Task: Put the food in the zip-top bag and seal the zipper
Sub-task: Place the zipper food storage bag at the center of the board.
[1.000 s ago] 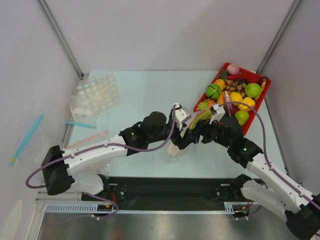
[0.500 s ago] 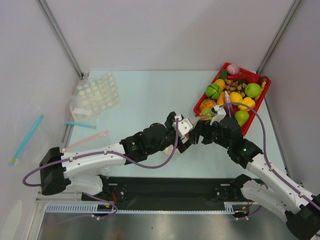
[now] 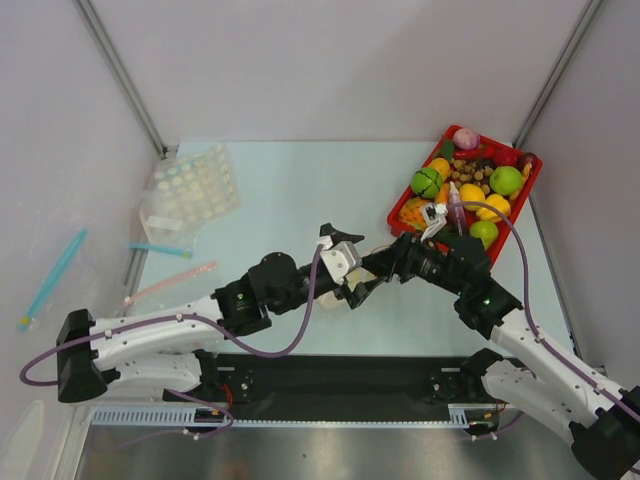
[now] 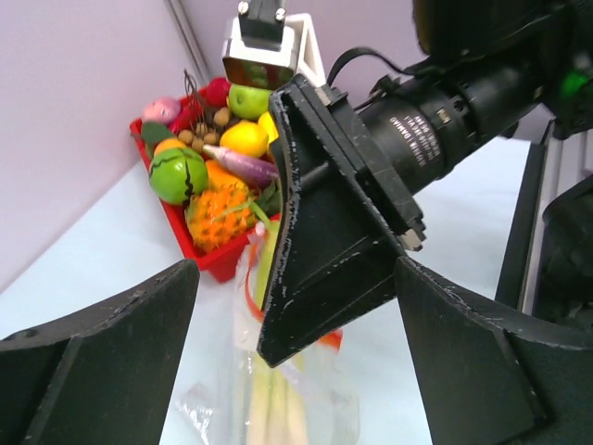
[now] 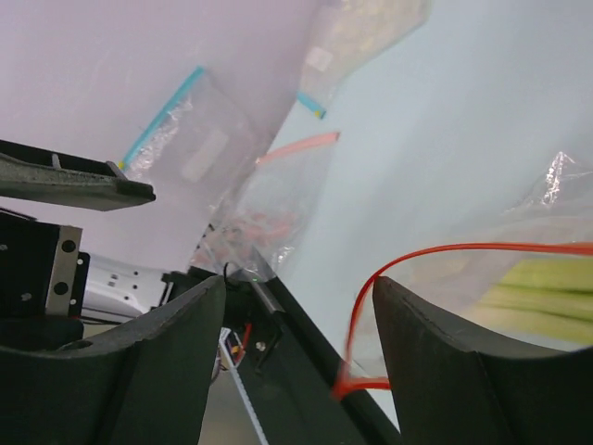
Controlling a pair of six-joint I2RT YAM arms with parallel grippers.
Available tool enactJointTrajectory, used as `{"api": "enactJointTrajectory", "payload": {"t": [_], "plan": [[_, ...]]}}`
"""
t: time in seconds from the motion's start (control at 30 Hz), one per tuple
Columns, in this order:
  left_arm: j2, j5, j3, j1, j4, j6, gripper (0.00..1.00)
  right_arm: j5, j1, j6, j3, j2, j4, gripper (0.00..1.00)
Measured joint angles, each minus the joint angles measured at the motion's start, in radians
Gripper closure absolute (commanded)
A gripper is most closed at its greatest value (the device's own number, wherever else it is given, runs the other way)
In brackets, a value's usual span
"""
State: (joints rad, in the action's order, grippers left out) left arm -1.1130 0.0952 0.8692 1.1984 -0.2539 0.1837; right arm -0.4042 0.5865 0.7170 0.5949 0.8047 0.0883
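Observation:
The red-orange zipper still curls open at the bag's opening, so my left gripper will move back and down onto the zipper's near end with its fingers open.
The zip-top bag (image 4: 306, 408) is between the grippers, clear and floppy, with the pale celery (image 4: 264, 413) inside it. Its red-orange zipper (image 4: 248, 289) curls open at the mouth. My left gripper (image 4: 296, 278) is open wide, its jaws either side of the bag and of my right gripper's finger (image 4: 324, 232). In the right wrist view my right gripper (image 5: 298, 287) is open. The zipper (image 5: 445, 252) loops just inside its right finger, and the celery (image 5: 547, 287) shows through the plastic. From above, both grippers (image 3: 352, 268) (image 3: 374, 266) meet mid-table and hide most of the bag.
A red tray (image 3: 522, 205) of mixed toy fruit and vegetables stands at the back right, close behind the grippers. Other clear bags lie at the left: one with a blue strip (image 3: 160, 249), one with a pink strip (image 3: 172, 281), and a dotted sheet (image 3: 192, 185).
The left arm has drawn back toward the left and near side, its gripper now higher and wide open. The celery's green leaves, seen above the table near the tray before, no longer show from above.

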Motion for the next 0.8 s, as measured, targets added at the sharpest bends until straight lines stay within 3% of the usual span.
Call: {"api": "enactJointTrajectory", "payload": {"t": [0.1,0.27,0.8], "plan": [[0.019,-0.003,-0.014,0.012,-0.012,0.006,0.08,-0.019,-0.007,0.066,0.0,0.012,0.051,0.36],[0.038,-0.013,-0.066,0.02,0.029,0.038,0.07,-0.045,-0.013,0.127,0.005,0.059,0.106,0.22],[-0.077,-0.03,-0.057,0.015,0.046,0.206,0.11,-0.04,-0.088,0.002,0.058,0.034,-0.123,0.2]]}}
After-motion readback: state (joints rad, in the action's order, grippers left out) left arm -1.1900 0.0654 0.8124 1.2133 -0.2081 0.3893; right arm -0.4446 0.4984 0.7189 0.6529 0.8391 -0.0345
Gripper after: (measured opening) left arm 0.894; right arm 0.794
